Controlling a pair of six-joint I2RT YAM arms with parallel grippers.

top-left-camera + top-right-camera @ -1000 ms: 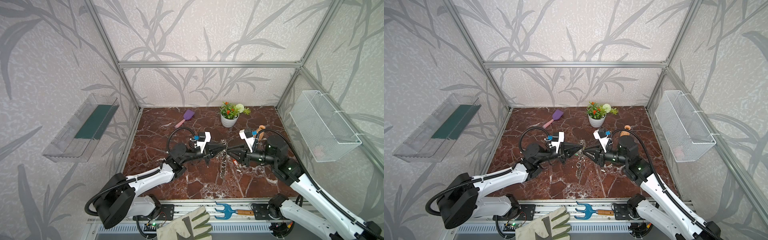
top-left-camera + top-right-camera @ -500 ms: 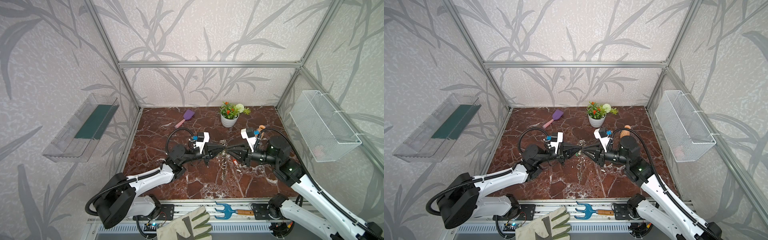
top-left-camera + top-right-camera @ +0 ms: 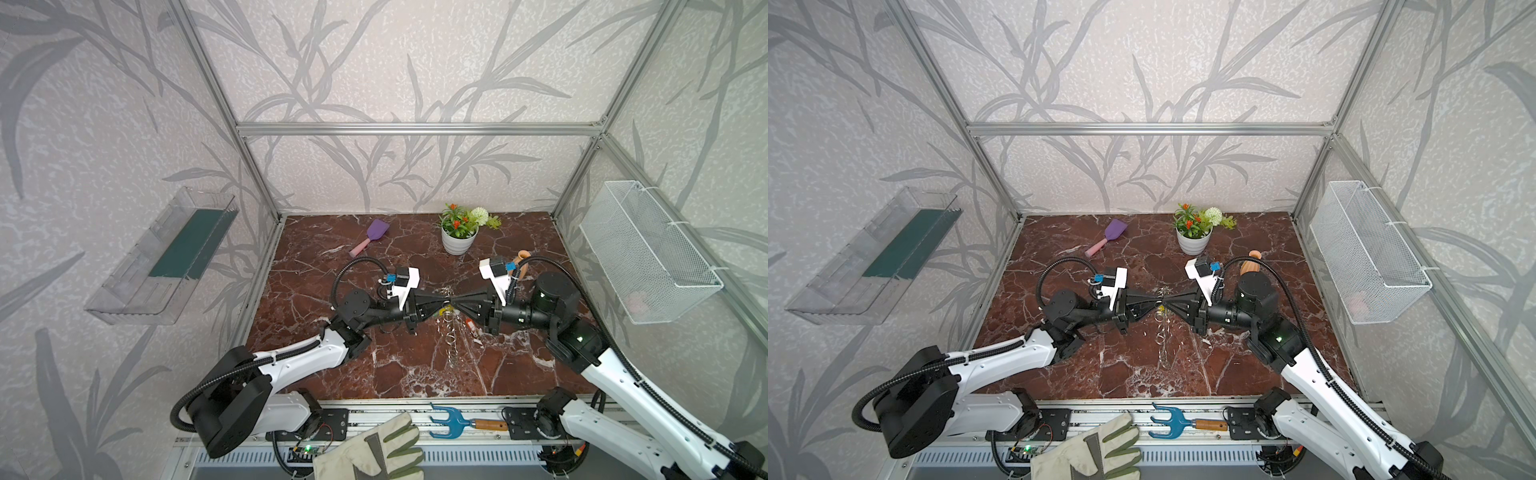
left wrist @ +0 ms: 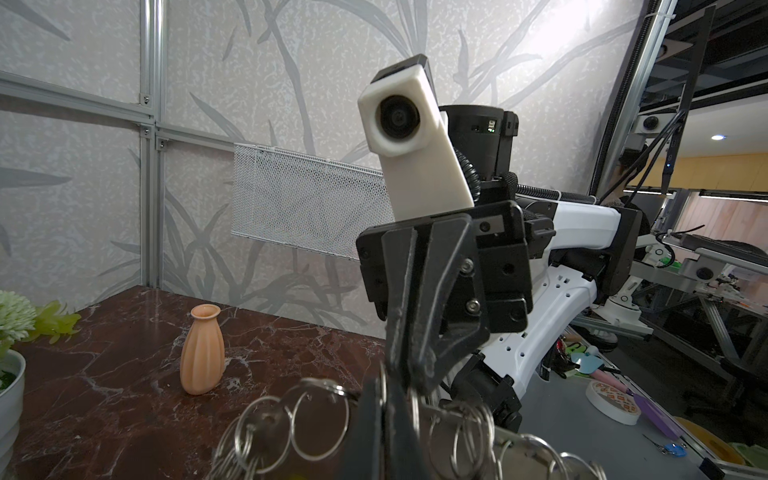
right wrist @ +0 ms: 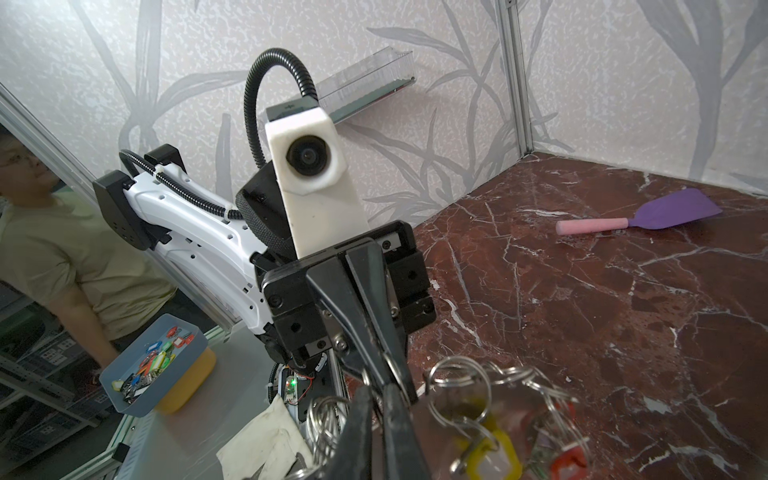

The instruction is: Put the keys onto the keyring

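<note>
The yellow and red keys hang on the rings of the keyring, so the left gripper will next move lower and a little outward, then open wide above the marble tabletop to let go of the keyring (image 3: 450,332).
Both grippers meet tip to tip above the middle of the marble floor. My left gripper (image 3: 443,300) (image 3: 1158,298) is shut on the keyring (image 3: 450,332) (image 3: 1161,332), whose grey band and silver rings dangle below the tips. My right gripper (image 3: 454,300) (image 3: 1168,300) is shut on the same keyring from the opposite side. In the left wrist view, rings (image 4: 320,415) fan out beside the closed left gripper (image 4: 384,436). The right wrist view shows the right gripper (image 5: 378,428) pinching a ring, with a yellow key (image 5: 494,453) and a red key (image 5: 569,461) hanging on the rings.
A purple spatula (image 3: 370,237), a flower pot (image 3: 457,243) and an orange vase (image 3: 521,259) stand toward the back. A wire basket (image 3: 644,253) hangs on the right wall, a clear shelf (image 3: 166,257) on the left. A blue garden fork (image 3: 457,424) and a glove (image 3: 374,453) lie at the front rail.
My right gripper has stayed at the left gripper's tip, shut on the keyring. The left gripper has stayed shut on it.
</note>
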